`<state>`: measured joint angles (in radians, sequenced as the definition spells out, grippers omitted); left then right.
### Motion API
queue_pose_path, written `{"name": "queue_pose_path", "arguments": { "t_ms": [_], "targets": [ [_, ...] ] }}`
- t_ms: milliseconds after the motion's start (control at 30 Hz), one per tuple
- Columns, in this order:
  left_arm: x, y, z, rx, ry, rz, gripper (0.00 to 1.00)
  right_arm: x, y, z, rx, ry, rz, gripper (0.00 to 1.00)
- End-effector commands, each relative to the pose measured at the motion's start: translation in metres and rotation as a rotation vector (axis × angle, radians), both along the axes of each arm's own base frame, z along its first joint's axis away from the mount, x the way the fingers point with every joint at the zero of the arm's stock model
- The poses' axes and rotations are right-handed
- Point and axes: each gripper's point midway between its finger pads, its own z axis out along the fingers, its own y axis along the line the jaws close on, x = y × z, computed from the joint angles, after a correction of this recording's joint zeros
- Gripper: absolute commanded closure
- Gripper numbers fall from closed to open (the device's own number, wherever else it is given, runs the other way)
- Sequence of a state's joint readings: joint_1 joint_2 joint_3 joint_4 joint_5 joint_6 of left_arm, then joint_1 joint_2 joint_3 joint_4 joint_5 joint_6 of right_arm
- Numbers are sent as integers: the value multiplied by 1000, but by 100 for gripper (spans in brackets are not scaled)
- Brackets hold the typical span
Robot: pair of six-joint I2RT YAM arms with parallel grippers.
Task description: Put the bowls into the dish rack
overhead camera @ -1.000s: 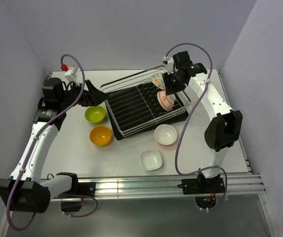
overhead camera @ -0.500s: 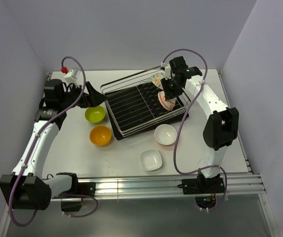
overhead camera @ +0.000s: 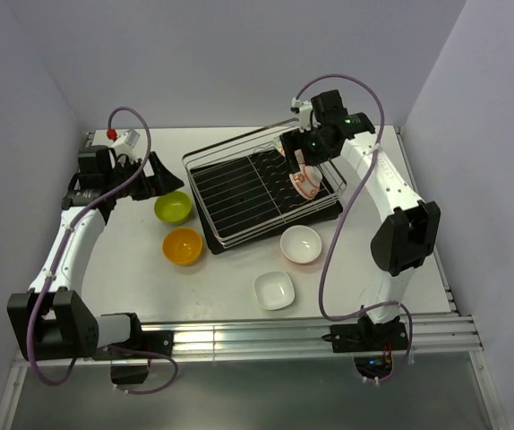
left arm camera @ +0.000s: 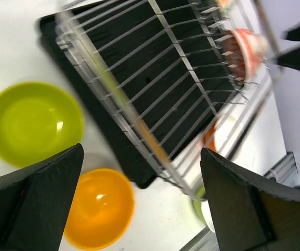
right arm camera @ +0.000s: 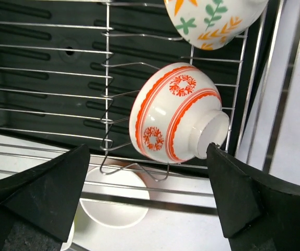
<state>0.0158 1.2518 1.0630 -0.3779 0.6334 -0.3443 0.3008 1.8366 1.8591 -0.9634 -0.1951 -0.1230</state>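
Observation:
The left gripper moves down beside the lime green bowl next and closes on the bowl's rim facing away from the rack point(overhead camera: 239, 193), where the tabletop is clear.
The dish rack point(overhead camera: 239, 193), silver wire over a black tray, sits mid-table. A red-and-white patterned bowl point(right arm camera: 173, 112) leans on its side against the prongs at the rack's right end, with a leaf-print bowl point(right arm camera: 212, 21) behind it. My right gripper point(right arm camera: 147, 149) hovers just above the patterned bowl point(overhead camera: 303, 183), open and apart from it. My left gripper point(overhead camera: 154, 173) is open and empty, left of the rack above the lime green bowl point(overhead camera: 173, 208). An orange bowl point(overhead camera: 183, 245) and two white bowls point(overhead camera: 301, 245), point(overhead camera: 274, 289) stand on the table.
In the left wrist view the lime bowl point(left arm camera: 32, 123) and orange bowl point(left arm camera: 99, 206) lie beside the rack's near corner point(left arm camera: 139, 130). The back wall and side walls close in the table; an aluminium rail point(overhead camera: 266, 336) runs along the front edge.
My right gripper has opened and let go of the patterned bowl, which now rests in the rack. My left arm has moved down and slightly left.

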Motion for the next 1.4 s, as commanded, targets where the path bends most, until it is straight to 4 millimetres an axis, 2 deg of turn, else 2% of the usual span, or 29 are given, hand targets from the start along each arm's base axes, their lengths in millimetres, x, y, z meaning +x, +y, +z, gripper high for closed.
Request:
{"name": "queue_pose_path", "arguments": {
  "t_ms": [0, 167, 233, 333, 633, 867, 1067, 1167, 1233, 1267, 1367],
  "targets": [
    [11, 27, -1, 24, 17, 40, 0, 0, 2, 71, 68, -197, 13, 0],
    [26, 72, -34, 111, 64, 114, 2, -3, -3, 107, 89, -321, 1, 0],
    [30, 84, -49, 148, 72, 128, 3, -4, -4, 114, 100, -345, -6, 0],
    [36, 92, -67, 181, 85, 142, 6, -10, -5, 130, 133, -384, -25, 0],
    [52, 101, -120, 191, 162, 176, 21, -26, 1, 149, 245, -441, -22, 0],
    [54, 97, -150, 158, 222, 171, 27, -32, 5, 148, 275, -393, -25, 0],
    [54, 91, -164, 151, 252, 156, 29, -37, 9, 143, 282, -361, 3, 0],
    [54, 89, -164, 145, 253, 149, 29, -42, 10, 127, 258, -301, 38, 0],
    [53, 89, -163, 146, 248, 144, 29, -56, 15, 107, 277, -197, 94, 0],
    [53, 89, -162, 147, 245, 145, 29, -59, 7, 92, 267, -159, 90, 0],
    [52, 88, -166, 144, 251, 142, 32, -65, -4, 81, 275, -150, 74, 0]
  ]
}}
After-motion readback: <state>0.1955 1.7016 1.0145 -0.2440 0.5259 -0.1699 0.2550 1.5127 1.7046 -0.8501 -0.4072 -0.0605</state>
